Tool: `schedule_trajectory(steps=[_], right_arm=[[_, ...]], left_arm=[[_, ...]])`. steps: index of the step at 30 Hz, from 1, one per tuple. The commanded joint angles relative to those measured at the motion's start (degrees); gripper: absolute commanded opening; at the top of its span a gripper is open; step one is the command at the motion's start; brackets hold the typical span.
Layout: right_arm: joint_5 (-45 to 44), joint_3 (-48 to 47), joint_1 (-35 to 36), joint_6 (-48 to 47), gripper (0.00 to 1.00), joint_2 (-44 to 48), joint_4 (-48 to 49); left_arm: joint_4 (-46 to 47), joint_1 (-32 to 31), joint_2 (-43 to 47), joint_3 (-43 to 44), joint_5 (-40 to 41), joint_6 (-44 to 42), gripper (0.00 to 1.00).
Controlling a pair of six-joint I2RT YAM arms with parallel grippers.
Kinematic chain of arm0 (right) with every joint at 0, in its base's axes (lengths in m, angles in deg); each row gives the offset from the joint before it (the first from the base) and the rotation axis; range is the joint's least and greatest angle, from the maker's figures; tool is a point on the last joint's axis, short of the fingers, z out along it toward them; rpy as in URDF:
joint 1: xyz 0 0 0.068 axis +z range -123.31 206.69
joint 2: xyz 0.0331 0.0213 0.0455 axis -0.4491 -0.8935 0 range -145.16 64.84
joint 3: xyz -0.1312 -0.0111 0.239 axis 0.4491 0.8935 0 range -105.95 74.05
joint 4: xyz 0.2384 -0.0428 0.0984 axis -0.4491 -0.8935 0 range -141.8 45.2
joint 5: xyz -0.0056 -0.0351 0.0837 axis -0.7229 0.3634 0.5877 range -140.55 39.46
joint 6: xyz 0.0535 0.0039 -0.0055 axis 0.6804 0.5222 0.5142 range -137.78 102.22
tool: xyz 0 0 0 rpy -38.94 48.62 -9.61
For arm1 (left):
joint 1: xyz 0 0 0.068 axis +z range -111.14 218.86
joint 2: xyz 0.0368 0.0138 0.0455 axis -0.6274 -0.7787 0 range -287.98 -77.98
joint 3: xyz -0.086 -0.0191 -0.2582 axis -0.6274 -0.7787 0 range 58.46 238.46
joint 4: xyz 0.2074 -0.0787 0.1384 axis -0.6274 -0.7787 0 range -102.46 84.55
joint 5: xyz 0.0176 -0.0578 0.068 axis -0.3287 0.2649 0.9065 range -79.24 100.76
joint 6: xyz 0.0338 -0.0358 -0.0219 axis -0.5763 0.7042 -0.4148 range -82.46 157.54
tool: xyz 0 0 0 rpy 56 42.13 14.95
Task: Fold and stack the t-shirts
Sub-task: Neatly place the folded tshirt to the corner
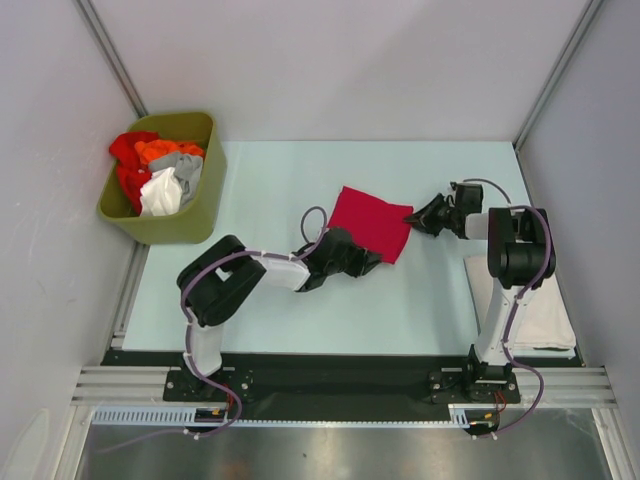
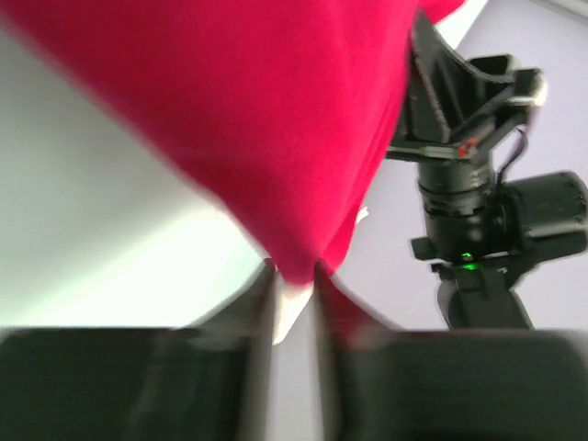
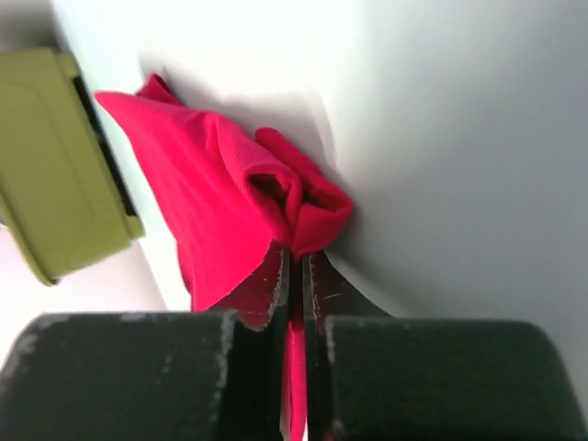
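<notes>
I will carry the red t-shirt right in the top view with my right gripper and release it on the off-white t-shirt (image 1: pixel 548 315), which lies there.
A crimson-red t-shirt (image 1: pixel 370 220) lies partly folded in the middle of the pale table (image 1: pixel 270 300), and only my right gripper holds it. My left gripper (image 1: pixel 373 263) is letting go of its near corner; in the left wrist view, which is blurred, the cloth (image 2: pixel 276 119) hangs down into a point between the fingertips of that gripper (image 2: pixel 294 274). My right gripper (image 1: pixel 411 216) is shut on the shirt's right corner, and the right wrist view shows bunched cloth (image 3: pixel 303 207) squeezed between the jaws of the right gripper (image 3: pixel 296 259). A folded off-white t-shirt (image 1: pixel 548 315) rests at the right edge.
An olive-green bin (image 1: pixel 200 215) at the back left holds red (image 1: pixel 130 150), orange (image 1: pixel 165 150), grey (image 1: pixel 188 165) and white (image 1: pixel 160 192) t-shirts. The bin (image 3: pixel 55 165) also shows in the right wrist view. The right arm (image 2: pixel 469 211) stands to the right of the cloth. Walls enclose the table.
</notes>
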State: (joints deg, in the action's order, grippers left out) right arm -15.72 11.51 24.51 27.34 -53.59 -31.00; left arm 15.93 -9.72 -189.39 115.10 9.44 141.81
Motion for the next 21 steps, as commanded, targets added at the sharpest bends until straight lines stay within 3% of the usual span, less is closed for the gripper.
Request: schedule_trajectory(steps=[1,3,6,9,14,21], right_arm=[[-7.7,1.1,-0.4,-6.6,0.00,6.5,-3.4],[-10.2,1.4,-0.4,-7.5,0.00,8.9,-6.8],[-14.8,3.0,0.2,-7.3,0.00,14.1,-10.1],[-21.3,3.7,1.7,-6.9,0.00,18.9,-15.4],[-38.2,3.7,3.6,-5.0,0.00,25.9,-24.1],[-57.0,4.4,2.6,-0.5,0.00,35.7,-37.4]], left_arm=[[3.3,0.0,4.2,-1.8,-4.6,-2.7,0.30],[2.2,0.0,4.5,-1.6,-6.4,-5.5,0.44],[-4.8,0.1,6.5,0.0,-10.7,-12.9,0.52],[-12.0,0.4,8.7,2.1,-17.1,-22.6,0.53],[-12.6,4.3,12.5,-2.6,-28.3,-40.8,0.53],[-25.6,5.0,20.8,-2.9,-32.7,-60.7,0.50]])
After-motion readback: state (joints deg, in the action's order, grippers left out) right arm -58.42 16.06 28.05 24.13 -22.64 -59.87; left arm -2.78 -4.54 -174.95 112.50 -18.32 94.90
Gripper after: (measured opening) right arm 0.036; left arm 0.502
